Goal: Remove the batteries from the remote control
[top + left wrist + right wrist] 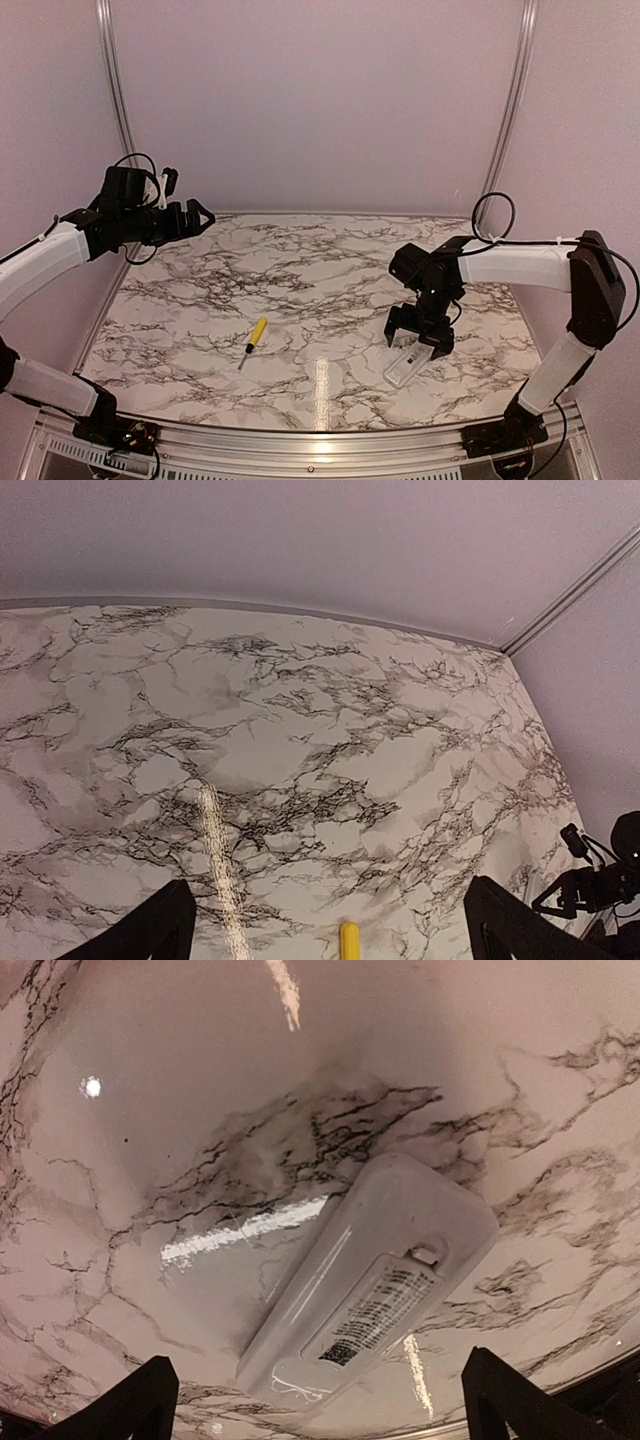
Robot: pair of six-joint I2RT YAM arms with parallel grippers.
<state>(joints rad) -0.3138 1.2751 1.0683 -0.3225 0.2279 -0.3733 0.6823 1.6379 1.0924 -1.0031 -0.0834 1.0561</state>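
Observation:
The remote lies slanted between my open fingers, so my right gripper will turn in line with it and then lower around the remote's far end (424, 349) (430, 1195).
The remote control (370, 1280) is a white bar lying on the marble table, back face up, with a printed label on its closed battery cover. It also shows in the top view (405, 368), near the front right. The batteries are hidden. My right gripper (418, 335) hangs open just above the remote's far end, empty; in the right wrist view (322, 1405) its dark fingertips (150, 1400) stand wide on either side of the remote. My left gripper (196, 215) is open and empty, raised high at the far left; the screwdriver's yellow handle tip shows between its fingertips (150, 930) in the left wrist view.
A yellow-handled screwdriver (253, 341) lies left of centre on the table; its handle tip shows in the left wrist view (349, 940). The table's front metal edge (320, 440) runs close in front of the remote. Walls enclose the back and sides.

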